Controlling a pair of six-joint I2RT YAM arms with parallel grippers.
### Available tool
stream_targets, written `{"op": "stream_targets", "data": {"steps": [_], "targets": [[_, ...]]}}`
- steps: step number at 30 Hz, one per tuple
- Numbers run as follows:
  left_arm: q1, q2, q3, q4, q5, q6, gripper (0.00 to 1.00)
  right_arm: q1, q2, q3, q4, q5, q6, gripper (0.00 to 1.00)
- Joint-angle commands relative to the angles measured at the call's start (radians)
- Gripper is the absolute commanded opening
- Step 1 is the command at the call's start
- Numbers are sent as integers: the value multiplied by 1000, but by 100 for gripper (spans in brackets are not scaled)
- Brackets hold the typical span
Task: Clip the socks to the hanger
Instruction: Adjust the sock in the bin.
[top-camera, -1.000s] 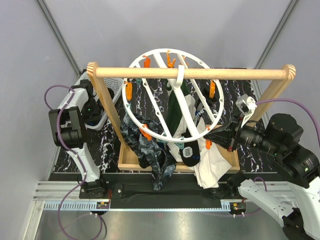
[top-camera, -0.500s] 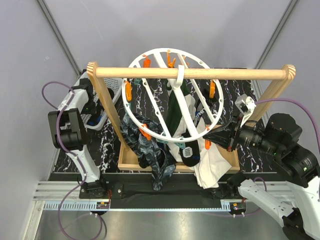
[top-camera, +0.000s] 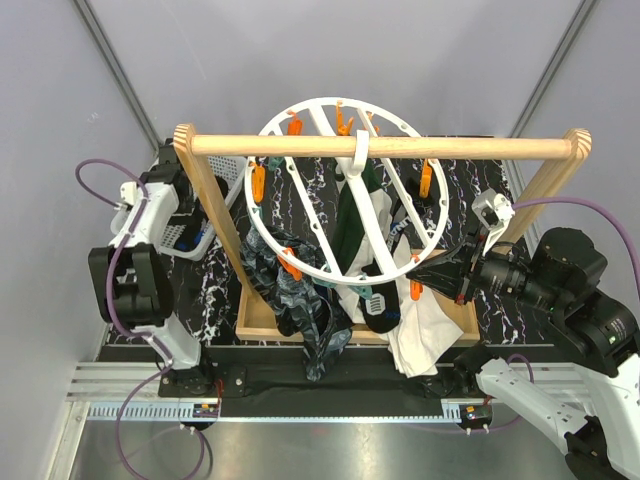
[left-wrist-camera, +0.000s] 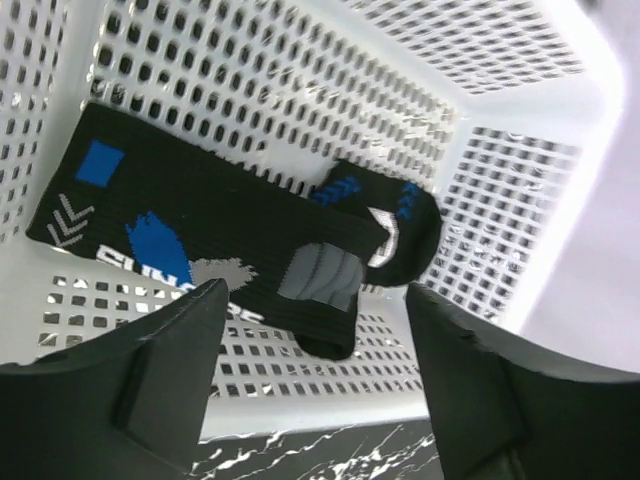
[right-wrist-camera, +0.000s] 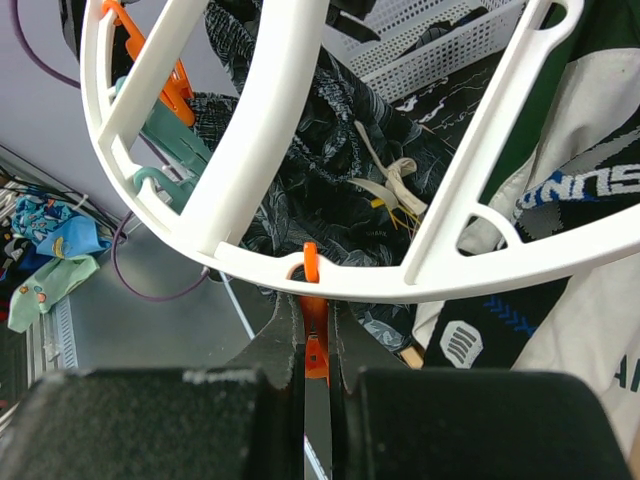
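Next, my left gripper moves down into the mesh basket, onto the black sock's near edge (left-wrist-camera: 312, 301) by the grey patch.
The hanger (top-camera: 330, 277), a white ring with orange pegs, hangs by its hook from the wooden rail. A mottled dark grey pair of shorts with a drawstring (top-camera: 300, 300), a dark green and white garment (top-camera: 352, 225) and a black sock (top-camera: 378, 305) lie below it. My right gripper (top-camera: 420, 276) is shut on an orange peg (right-wrist-camera: 316, 345) just under the ring's rim (right-wrist-camera: 350, 285). My left gripper (left-wrist-camera: 315, 300) is open over a black sock with blue marks (left-wrist-camera: 230, 240), which lies flat in the white mesh basket (left-wrist-camera: 480, 200). Its fingers do not touch the sock.
The wooden rail (top-camera: 450, 148) and its side posts stand over a wooden tray (top-camera: 250, 320). A larger white cloth (top-camera: 420, 335) hangs at the ring's near right. The mesh basket (top-camera: 200, 240) sits at the far left, behind the left post.
My left arm has risen, lifting the gripper higher over the basket. The right gripper and the hanger have stayed still.
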Motion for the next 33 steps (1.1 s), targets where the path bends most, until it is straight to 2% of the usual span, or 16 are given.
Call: {"op": "stream_targets", "data": {"steps": [1, 5, 8, 13, 19, 24, 26, 29, 30, 33], "targets": [[24, 82, 43, -14, 105, -73, 80, 2, 6, 14, -50, 32, 3, 0], [40, 205, 183, -212, 179, -156, 82, 2, 4, 2, -42, 32, 6, 0], [63, 297, 255, -290, 255, -197, 83, 2, 6, -6, -38, 37, 4, 0], [92, 374, 274, -307, 332, -226, 82, 4, 17, -8, -38, 43, 1, 0], [101, 405, 249, -316, 308, -262, 79, 1, 29, -15, -30, 41, -5, 0], [103, 425, 228, -258, 254, -228, 63, 2, 32, -34, -15, 37, -2, 0], [101, 417, 214, -232, 219, -223, 63, 2, 32, -40, -12, 35, 0, 0], [103, 388, 174, -158, 187, -202, 46, 2, 33, -44, -7, 34, 4, 0], [103, 377, 162, -132, 182, -193, 36, 2, 33, -44, -2, 34, 3, 0], [103, 353, 159, -106, 158, -167, 22, 2, 41, -43, 2, 29, 6, 0]]}}
